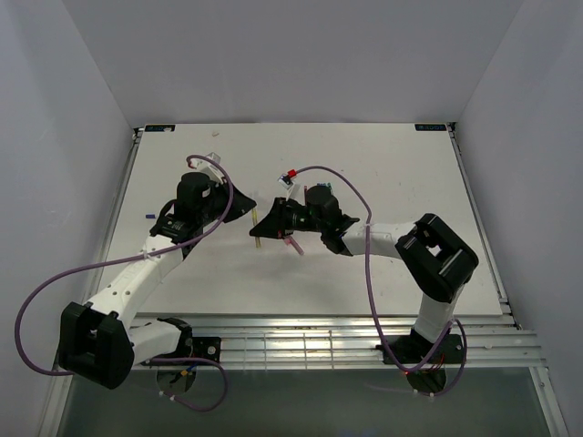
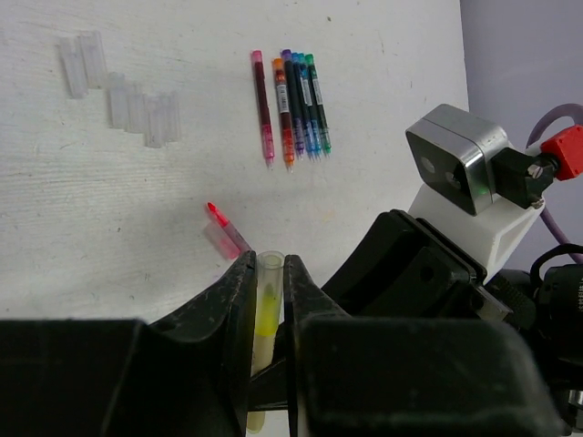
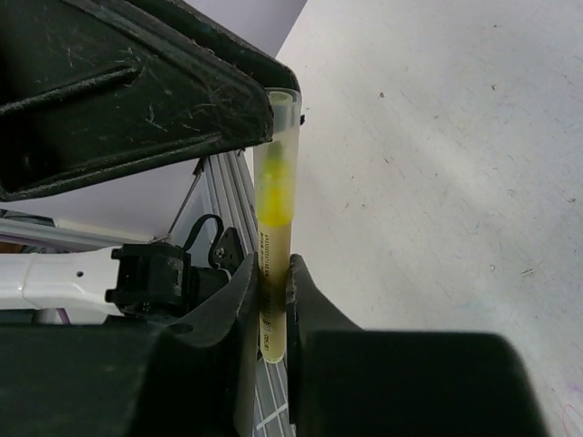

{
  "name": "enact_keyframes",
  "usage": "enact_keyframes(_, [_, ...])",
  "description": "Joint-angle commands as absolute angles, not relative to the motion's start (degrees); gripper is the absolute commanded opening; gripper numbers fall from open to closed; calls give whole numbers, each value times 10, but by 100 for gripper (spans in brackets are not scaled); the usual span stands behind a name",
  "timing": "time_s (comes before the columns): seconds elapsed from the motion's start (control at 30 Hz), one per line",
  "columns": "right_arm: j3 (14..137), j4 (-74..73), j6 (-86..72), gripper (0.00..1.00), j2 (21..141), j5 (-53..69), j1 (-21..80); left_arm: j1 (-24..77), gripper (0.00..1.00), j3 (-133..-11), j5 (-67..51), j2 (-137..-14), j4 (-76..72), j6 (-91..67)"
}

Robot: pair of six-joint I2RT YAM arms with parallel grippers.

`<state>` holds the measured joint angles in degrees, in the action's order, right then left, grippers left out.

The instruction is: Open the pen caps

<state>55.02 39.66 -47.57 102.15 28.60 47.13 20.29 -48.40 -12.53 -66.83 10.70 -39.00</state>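
The robot will next pull the clear cap off the yellow pen, then lower its left gripper to the tabletop (image 1: 283, 245) (image 2: 202, 246) beside the pink cap to release, because that spot is bare.
A yellow pen (image 3: 273, 273) with a clear cap (image 3: 281, 127) is held off the table between both grippers. My left gripper (image 2: 267, 261) is shut on the cap end (image 2: 268, 282). My right gripper (image 3: 271, 270) is shut on the pen's pale barrel, and the cap sits on the pen. In the top view the two grippers, left (image 1: 246, 213) and right (image 1: 266, 228), meet nose to nose over the table's middle. A red-pink uncapped pen (image 2: 223, 228) lies on the table just beyond my left fingers.
A row of several uncapped pens (image 2: 293, 105), pink, orange, purple, blue and green, lies side by side further out. Several loose clear caps (image 2: 127, 96) lie to their left. The right wrist camera block (image 2: 455, 173) is close on the right. A metal rail (image 1: 319, 341) runs along the table's near edge.
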Motion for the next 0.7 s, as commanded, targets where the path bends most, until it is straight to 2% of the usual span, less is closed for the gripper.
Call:
enact_keyframes(0.0, [571,437,-481,8,1029,297,476,207,0,-479,-130,-649,96,-392])
enact_keyframes(0.1, [570,439,-483,8,1027,301,477,207,0,-476,-138,-649,97,-386])
enact_keyframes(0.13, [568,439,-484,8,1025,300,476,207,3,-475,-142,-648,97,-383])
enact_keyframes(0.2, [566,439,-485,8,1020,297,475,207,19,-469,-148,-642,95,-383])
enact_keyframes(0.3, [565,438,-486,8,1015,295,476,207,31,-457,-149,-629,95,-379])
enact_keyframes(0.53, [571,439,-497,8,1023,299,475,207,35,-440,-154,-618,95,-377])
enact_keyframes(0.63, [570,439,-498,8,1023,301,475,207,31,-437,-150,-616,97,-373])
enact_keyframes(0.67, [570,439,-497,8,1023,301,475,207,27,-438,-149,-616,98,-373])
